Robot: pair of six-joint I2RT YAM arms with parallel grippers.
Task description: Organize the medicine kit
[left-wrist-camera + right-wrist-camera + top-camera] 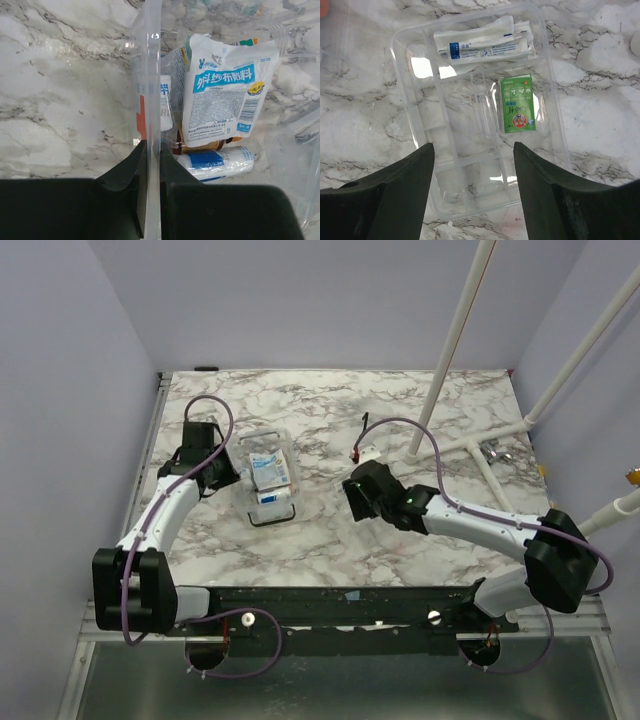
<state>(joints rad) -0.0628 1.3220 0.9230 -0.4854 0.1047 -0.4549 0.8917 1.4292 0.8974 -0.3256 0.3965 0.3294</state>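
Observation:
My right gripper should turn slightly and lower its open fingers around the tray's clear middle divider, because that raised strip runs at a slant between them.
The medicine kit, a small clear box, lies open left of the table's centre. My left gripper is at its left side, shut on the box's clear upright wall; the black fingers pinch it from both sides. Inside lie a white packet with a blue label, a blue and white roll and a brown bottle. My right gripper hovers open over a clear divided tray. That tray holds a green packet and white tubes.
White pipes slant up from the table's right rear part. A small white and red part of my right gripper is at its cable's end. A small metal piece lies near the pipe joint. Purple walls close in the table on three sides.

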